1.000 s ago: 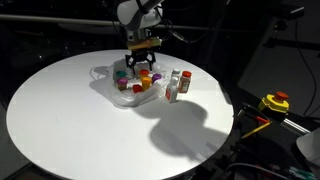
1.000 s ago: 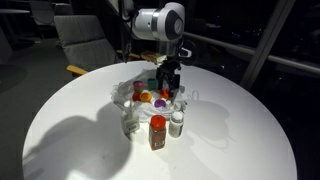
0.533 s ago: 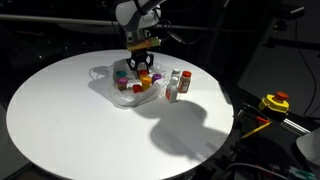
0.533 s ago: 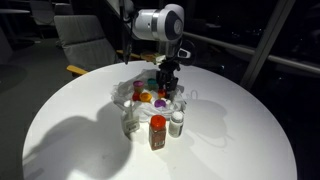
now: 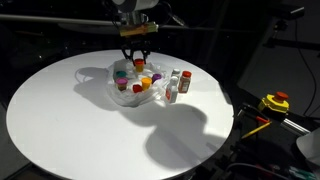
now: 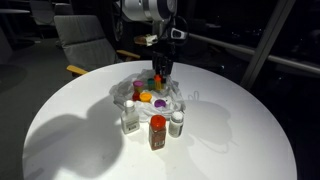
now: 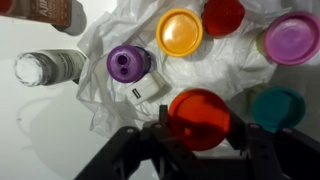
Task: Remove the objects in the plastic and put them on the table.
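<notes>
The held Play-Doh can will next go across the plastic in the robot's gripper, which will then lower and release it on the bare tabletop beyond, close to one of the white bottles and lower than the gripper is now.
In the wrist view my gripper [image 7: 200, 122] is shut on a Play-Doh can with a red-orange lid [image 7: 198, 112], held above the crumpled clear plastic [image 7: 110, 40]. Still in the plastic are containers with a purple cap [image 7: 128, 64], a yellow cap [image 7: 179, 31], a red cap [image 7: 222, 14], a pink cap [image 7: 291, 38] and a teal cap [image 7: 277, 107]. In both exterior views the gripper [image 5: 137, 62] [image 6: 160, 68] hangs a little above the plastic [image 5: 113, 92] [image 6: 125, 92] near the round white table's far side.
Three bottles stand on the table [image 6: 80, 140] beside the plastic: a white one [image 6: 130, 120], a red-labelled one [image 6: 157, 132] and a small white one [image 6: 177, 122]. A yellow device [image 5: 275, 102] sits off the table's edge. Dark chairs stand behind.
The jaws closed on the Play-Doh can with the red-orange lid in the plastic, and the arm then rose, lifting the can clear of the others.
</notes>
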Controlling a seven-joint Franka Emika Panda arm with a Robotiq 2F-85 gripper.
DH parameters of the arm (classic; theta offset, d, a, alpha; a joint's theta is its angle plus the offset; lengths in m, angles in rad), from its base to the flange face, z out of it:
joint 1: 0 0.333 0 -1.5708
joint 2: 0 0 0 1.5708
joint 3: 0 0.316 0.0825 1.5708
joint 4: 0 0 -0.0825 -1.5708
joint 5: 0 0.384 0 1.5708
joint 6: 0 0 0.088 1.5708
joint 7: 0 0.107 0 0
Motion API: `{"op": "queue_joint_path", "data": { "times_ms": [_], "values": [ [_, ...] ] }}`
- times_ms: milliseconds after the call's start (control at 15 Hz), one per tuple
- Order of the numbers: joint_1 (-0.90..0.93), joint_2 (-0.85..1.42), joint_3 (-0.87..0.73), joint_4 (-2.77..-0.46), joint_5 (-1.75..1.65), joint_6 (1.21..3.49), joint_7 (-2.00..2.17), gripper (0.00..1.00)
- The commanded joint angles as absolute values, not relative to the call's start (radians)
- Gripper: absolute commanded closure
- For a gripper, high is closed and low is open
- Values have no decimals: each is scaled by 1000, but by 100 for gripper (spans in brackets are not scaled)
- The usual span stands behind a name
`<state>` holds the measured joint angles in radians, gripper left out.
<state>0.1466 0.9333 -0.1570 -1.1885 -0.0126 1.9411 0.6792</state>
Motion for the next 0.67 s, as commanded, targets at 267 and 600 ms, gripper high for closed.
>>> {"op": "queue_joint_path", "data": {
  "times_ms": [267,600],
  "values": [
    [268,670,-92,-1533,-84,1971,697,72],
    [312,735,-63,-1588,-143,2072,710,72]
  ]
}}
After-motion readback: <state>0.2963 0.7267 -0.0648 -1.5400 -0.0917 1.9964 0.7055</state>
